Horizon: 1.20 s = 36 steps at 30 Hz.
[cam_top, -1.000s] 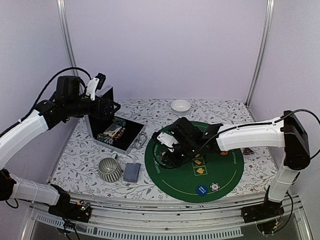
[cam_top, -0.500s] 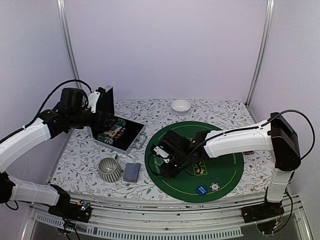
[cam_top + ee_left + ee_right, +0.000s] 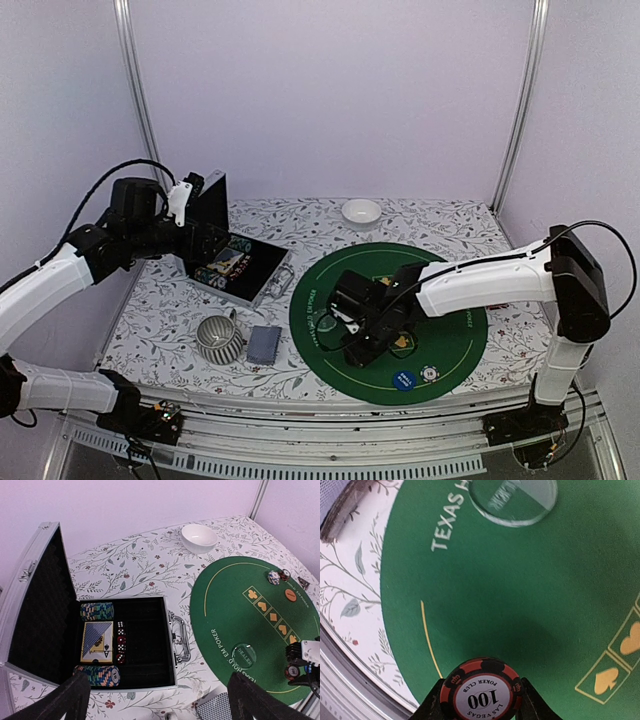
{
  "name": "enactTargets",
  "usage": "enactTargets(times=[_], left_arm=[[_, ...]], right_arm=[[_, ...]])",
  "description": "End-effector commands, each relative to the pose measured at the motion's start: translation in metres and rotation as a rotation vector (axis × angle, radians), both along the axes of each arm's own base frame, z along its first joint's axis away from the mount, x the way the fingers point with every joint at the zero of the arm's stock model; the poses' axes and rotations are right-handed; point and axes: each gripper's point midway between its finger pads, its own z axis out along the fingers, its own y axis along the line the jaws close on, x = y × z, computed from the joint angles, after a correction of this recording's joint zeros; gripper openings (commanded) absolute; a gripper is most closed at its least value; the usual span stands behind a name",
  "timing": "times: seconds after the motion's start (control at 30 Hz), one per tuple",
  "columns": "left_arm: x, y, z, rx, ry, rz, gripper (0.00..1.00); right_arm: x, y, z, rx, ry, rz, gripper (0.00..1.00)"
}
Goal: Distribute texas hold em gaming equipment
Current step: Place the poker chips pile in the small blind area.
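Observation:
The right gripper moves back and down next to where the mat lies bare beside the blue chip (image 3: 403,379) at its near edge, then opens.
My right gripper (image 3: 481,699) is shut on a red-and-black "100" chip (image 3: 482,690), held flat, face up, just above the green poker mat (image 3: 440,290). In the top view that gripper (image 3: 365,345) hovers over the mat's near-left part. A clear dealer button (image 3: 514,500) lies on the mat beyond it. A blue chip (image 3: 403,379) and a white chip (image 3: 430,374) sit at the mat's near edge. A grey-blue card deck (image 3: 264,343) lies left of the mat. My left gripper (image 3: 160,707) is open, high above the open case (image 3: 125,640), holding nothing.
The case holds chip rolls (image 3: 96,611), a card pack (image 3: 97,641) and dice (image 3: 120,642). A ribbed grey mug (image 3: 220,337) stands beside the deck. A white bowl (image 3: 361,211) sits behind the mat. More chips (image 3: 273,576) and an orange chip (image 3: 290,594) lie at the mat's right.
My right gripper has carried the chip toward the near edge of the mat and slightly right. The left arm has drifted a little above the case.

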Motion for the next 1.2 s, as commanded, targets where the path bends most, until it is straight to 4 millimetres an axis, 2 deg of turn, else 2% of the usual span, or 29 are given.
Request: enactTargets(times=[0.0,0.13,0.2,0.4,0.47,0.57,0.77,1.0,1.17], left_arm=[[-0.002,-0.001,0.006,0.0,-0.035,-0.01,0.98],[-0.002,-0.002,0.005,-0.001,-0.03,-0.015,0.98],[-0.002,-0.002,0.005,-0.003,-0.03,-0.016,0.98],[-0.002,-0.003,0.004,-0.003,-0.029,-0.02,0.98],[-0.002,-0.002,0.004,-0.002,-0.029,-0.019,0.98],[-0.002,-0.002,0.004,0.002,-0.029,-0.019,0.98],[-0.002,-0.002,0.002,0.005,-0.027,-0.017,0.98],[-0.001,-0.002,0.002,0.006,-0.026,-0.017,0.98],[-0.002,-0.002,0.002,0.005,-0.026,-0.019,0.98]], right_arm=[[-0.024,-0.044,0.005,-0.072,0.072,-0.111,0.02],[-0.037,-0.074,0.003,-0.118,0.098,-0.17,0.02],[-0.037,-0.084,0.005,-0.127,0.083,-0.196,0.02],[-0.031,-0.1,0.001,-0.142,0.085,-0.256,0.02],[-0.028,-0.095,0.002,-0.129,0.078,-0.249,0.02],[-0.027,-0.076,0.004,-0.086,0.093,-0.211,0.02],[-0.045,-0.032,0.003,-0.062,0.102,-0.03,0.02],[-0.049,-0.039,-0.018,-0.113,0.126,-0.025,0.02],[-0.048,-0.045,-0.024,-0.144,0.112,-0.013,0.03]])
